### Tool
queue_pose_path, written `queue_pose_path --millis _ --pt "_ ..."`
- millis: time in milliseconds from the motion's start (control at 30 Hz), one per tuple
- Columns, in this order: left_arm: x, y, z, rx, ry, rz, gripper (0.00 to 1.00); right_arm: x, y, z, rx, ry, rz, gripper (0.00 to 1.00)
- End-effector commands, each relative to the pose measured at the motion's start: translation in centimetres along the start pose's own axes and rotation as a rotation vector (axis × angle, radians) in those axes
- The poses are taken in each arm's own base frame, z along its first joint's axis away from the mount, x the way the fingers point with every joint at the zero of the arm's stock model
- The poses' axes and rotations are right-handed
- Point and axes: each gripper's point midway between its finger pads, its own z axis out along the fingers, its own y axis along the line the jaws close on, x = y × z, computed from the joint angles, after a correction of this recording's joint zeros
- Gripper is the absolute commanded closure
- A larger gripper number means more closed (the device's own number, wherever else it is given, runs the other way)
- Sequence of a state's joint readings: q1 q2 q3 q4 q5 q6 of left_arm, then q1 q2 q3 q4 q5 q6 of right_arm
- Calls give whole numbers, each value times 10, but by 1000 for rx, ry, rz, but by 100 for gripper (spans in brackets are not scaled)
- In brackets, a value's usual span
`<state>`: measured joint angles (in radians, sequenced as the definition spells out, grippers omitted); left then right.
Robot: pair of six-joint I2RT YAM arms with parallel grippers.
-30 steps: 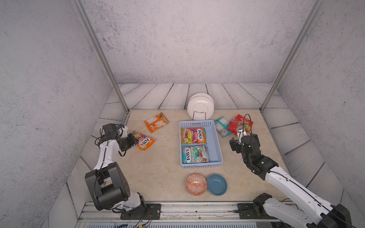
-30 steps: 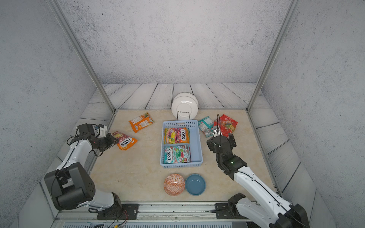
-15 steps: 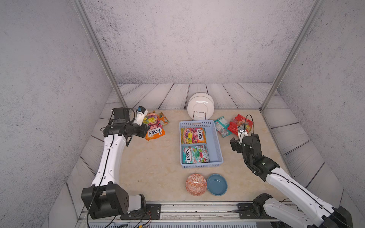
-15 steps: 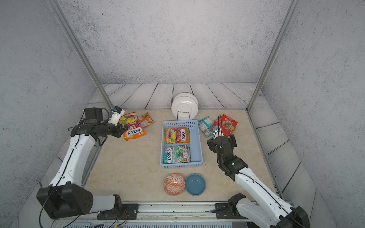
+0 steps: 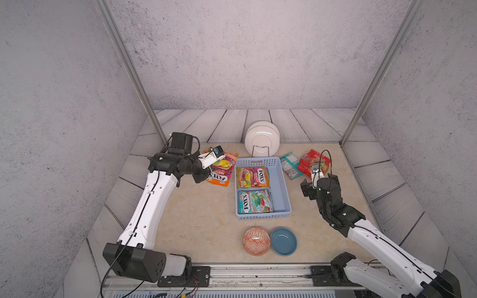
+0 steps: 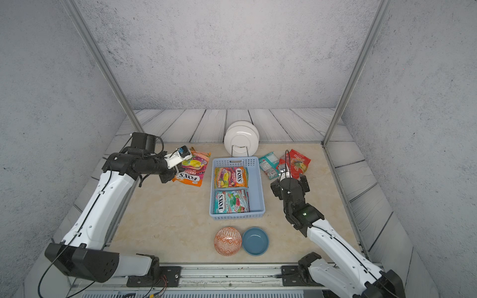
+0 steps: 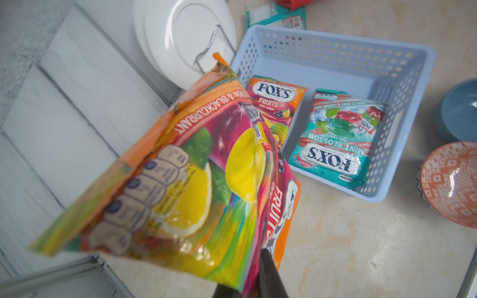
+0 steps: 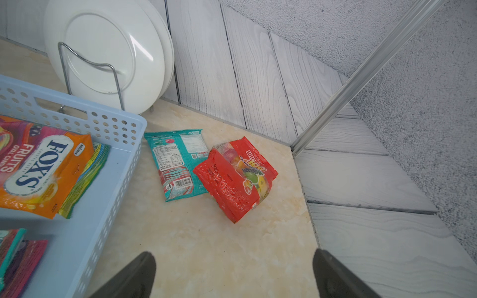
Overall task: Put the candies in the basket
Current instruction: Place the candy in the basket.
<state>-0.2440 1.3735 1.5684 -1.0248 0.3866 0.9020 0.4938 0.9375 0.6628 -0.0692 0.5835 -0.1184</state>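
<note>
My left gripper will swing back over the teal mint bag in the basket next and release the orange bag, which is still hanging outside.
My left gripper is shut on the edge of an orange FOX'S fruit candy bag, which hangs above the table just left of the light blue basket. Inside the basket lie an orange FOX'S bag and a teal mint bag. Right of it, a teal bag and a red bag lie on the table. My right gripper hovers open in front of these two, holding nothing.
White plates in a wire rack stand right behind the basket. An orange patterned bowl and a blue bowl sit in front of it. Grey plank ledges and two slanted metal posts border the tabletop.
My left arm has lifted the orange bag from the table's left edge and carried it back and right, close to the basket. The right arm has not moved.
</note>
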Motion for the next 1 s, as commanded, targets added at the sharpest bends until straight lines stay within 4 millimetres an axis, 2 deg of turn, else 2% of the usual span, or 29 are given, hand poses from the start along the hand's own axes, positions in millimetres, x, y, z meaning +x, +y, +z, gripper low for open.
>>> queue_pose_path --millis 0,133,233,333,467,633,733,867,967 --pt "-13 -16 -2 14 44 236 100 0 -9 -3 35 -10 8 1" --pt "-36 -31 9 26 49 376 100 -7 -7 -4 19 -25 19 1" --pt "-53 -39 18 42 48 421 100 1 -10 -3 38 -7 10 1" --pt "-63 -54 30 92 59 477 100 -3 -10 -4 32 -10 14 1" --pt "-71 -63 53 91 110 560 100 2 -11 -3 48 0 -3 1" --pt "-76 -76 79 127 149 642 100 -5 -10 -5 27 -21 4 1" --pt "-73 -87 89 176 199 701 100 1 -12 -6 42 -13 -6 1" --pt "-73 -97 103 220 230 736 100 -4 -13 -8 38 -34 -16 1" --pt "-73 -103 114 240 252 753 100 1 -13 -6 44 -18 -14 1"
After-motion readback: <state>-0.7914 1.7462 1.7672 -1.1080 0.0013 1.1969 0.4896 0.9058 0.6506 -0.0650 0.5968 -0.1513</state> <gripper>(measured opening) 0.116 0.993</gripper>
